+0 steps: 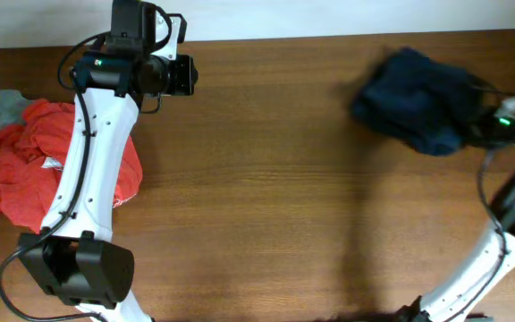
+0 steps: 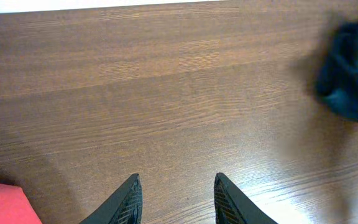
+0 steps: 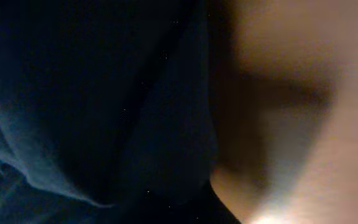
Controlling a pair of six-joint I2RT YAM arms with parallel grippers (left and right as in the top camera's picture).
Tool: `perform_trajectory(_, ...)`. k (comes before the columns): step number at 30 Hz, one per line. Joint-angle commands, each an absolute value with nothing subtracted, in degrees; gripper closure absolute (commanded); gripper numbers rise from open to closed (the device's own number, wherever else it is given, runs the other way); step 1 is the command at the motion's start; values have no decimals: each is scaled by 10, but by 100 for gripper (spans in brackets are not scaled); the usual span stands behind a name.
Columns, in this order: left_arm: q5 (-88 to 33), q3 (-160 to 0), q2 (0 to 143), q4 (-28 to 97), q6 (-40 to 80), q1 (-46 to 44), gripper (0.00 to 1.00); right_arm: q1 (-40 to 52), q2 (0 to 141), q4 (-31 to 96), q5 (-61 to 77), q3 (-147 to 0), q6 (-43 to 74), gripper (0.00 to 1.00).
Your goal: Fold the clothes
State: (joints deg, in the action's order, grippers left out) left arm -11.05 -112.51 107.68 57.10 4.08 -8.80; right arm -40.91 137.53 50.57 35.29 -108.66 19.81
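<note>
Next, my right gripper moves toward the right in the overhead view and releases the fabric on the tabletop's side end, so the wooden middle stays clear.
The clothes (image 1: 417, 98), a pair of dark navy shorts, are bunched in a heap at the far right of the table. My right gripper (image 1: 485, 123) is buried in the heap's right edge, shut on the fabric. In the right wrist view the clothes (image 3: 92, 106) fill most of the picture and hide the fingers. The heap shows as a blurred dark shape (image 2: 353, 68) at the right edge of the left wrist view. My left gripper (image 1: 186, 76) hovers over bare wood at the far left, well away from the clothes. It stands open (image 2: 176, 182) with nothing between its fingers.
A crumpled red T-shirt (image 1: 25, 170) lies at the table's left edge under my left arm, with a small grey-teal garment (image 1: 4, 103) behind it. A corner of the red shirt (image 2: 2, 202) shows beside the left fingers. The wooden table (image 1: 275, 197) stretches between both arms.
</note>
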Motion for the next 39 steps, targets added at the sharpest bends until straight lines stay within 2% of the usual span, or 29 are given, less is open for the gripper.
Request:
perform_trajectory(1,-109,-1127,1059,561,30,-86,63,-486,1347,530,299,-1091,232,96)
perform_trajectory(4,-109,-1127,1060,550,30,-92,63,-544,1347,548,294,-1091,246,96)
perform_trajectory(11,-107,-1127,1060,522,30,-116,63,-562,1347,564,280,-1091,260,95)
perform_trajectory(14,-107,-1127,1060,519,30,-122,63,-565,1345,565,298,-1096,260,63)
perform_trajectory(16,-106,-1127,1060,519,30,-122,63,-568,1336,573,311,-1108,260,36)
perform_trajectory(18,-105,-1127,1060,519,30,-122,63,-570,1320,591,310,-1134,260,26)
perform_trajectory(25,-102,-1127,1060,519,30,-122,63,-566,1263,695,308,-1273,225,28)
perform_trajectory(28,-100,-1127,1060,519,30,-122,63,-547,1238,770,308,-1350,160,35)
perform_trajectory(31,-97,-1127,1060,518,30,-122,63,-500,1224,827,309,-1386,73,48)
perform_trajectory(32,-91,-1127,1060,518,30,-122,63,-476,1223,844,308,-1389,39,58)
perform_trajectory(35,-85,-1127,1060,517,30,-122,63,-402,1223,873,307,-1379,-39,70)
perform_trajectory(39,-85,-1127,1060,516,30,-122,63,-315,1223,877,247,-1363,-73,87)
